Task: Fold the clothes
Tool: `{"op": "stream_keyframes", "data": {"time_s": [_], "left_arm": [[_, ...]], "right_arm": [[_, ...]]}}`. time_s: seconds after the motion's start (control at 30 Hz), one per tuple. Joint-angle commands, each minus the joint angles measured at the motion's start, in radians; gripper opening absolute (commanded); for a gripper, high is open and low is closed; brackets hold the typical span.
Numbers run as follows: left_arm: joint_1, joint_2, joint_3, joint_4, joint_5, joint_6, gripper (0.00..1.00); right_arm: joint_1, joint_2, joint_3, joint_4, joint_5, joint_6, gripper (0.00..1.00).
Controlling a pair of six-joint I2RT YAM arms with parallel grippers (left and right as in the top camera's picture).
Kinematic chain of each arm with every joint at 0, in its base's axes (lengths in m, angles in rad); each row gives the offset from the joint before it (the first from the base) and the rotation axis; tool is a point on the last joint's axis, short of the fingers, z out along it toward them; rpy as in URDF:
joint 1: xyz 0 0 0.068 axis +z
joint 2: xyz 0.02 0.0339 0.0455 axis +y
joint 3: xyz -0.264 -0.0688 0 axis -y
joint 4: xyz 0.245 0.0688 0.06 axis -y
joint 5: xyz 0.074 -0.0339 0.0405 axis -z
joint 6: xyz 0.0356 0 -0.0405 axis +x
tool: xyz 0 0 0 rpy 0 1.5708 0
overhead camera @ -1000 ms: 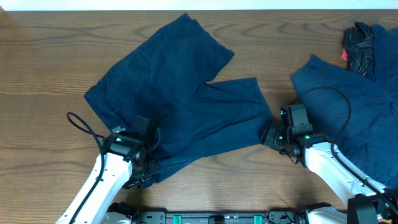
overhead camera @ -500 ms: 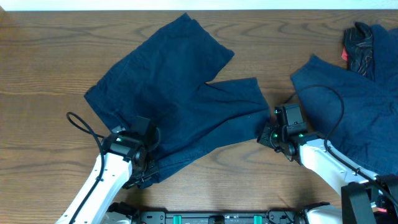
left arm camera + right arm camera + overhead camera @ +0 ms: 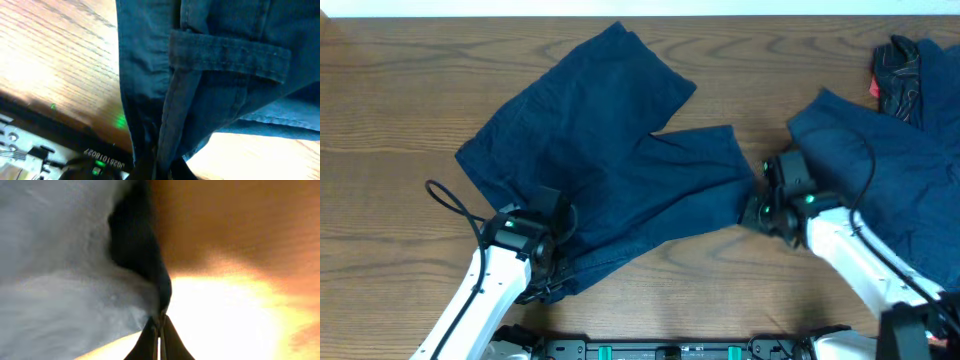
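Note:
Next, the left gripper moves outward and to the left in the overhead view over the far waistband corner [image 3: 472, 158] and releases, since the shorts [image 3: 600, 140] lie spread open.
One of the clothes, a pair of dark navy shorts [image 3: 600, 140], lies spread over the middle of the wooden table [image 3: 390, 90]. My left gripper [image 3: 558, 272] is shut on its near-left waistband edge. The left wrist view has the belt-looped cloth [image 3: 225, 50] running down into my left gripper [image 3: 160, 170]. My right gripper [image 3: 750, 210] is shut on the corner of the shorts' right leg. In the right wrist view its fingertips [image 3: 160, 325] pinch the edge of the cloth [image 3: 135, 245]. More navy clothes [image 3: 890, 170] lie heaped at the right.
A dark crumpled item with a red patch [image 3: 897, 72] lies at the far right corner. My right arm [image 3: 850, 255] lies alongside the heaped navy clothes. A black cable loop [image 3: 445, 200] sticks out left of my left arm. Bare wood shows at the left and front.
My right gripper has shut on the corner of the shorts' right leg and has shifted slightly away from the table's front edge. The left gripper has held still.

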Motion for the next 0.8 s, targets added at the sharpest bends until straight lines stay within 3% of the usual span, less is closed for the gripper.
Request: {"op": "stream_keyframes", "data": {"time_s": [0.0, 0.17, 0.37, 0.77], "left_arm": [[0.003, -0.038, 0.077, -0.031, -0.006, 0.021, 0.06], [0.003, -0.095, 0.143, -0.037, -0.006, 0.032, 0.06], [0.004, -0.175, 0.221, -0.045, -0.046, 0.032, 0.06], [0.003, -0.307, 0.255, -0.058, 0.103, -0.008, 0.06]], "right_arm": [[-0.029, -0.045, 0.183, -0.079, 0.032, -0.114, 0.01], [-0.036, -0.043, 0.387, -0.205, 0.051, -0.196, 0.01], [-0.037, -0.043, 0.562, -0.211, 0.160, -0.222, 0.01], [-0.176, -0.066, 0.628, -0.236, 0.187, -0.236, 0.01]]}}
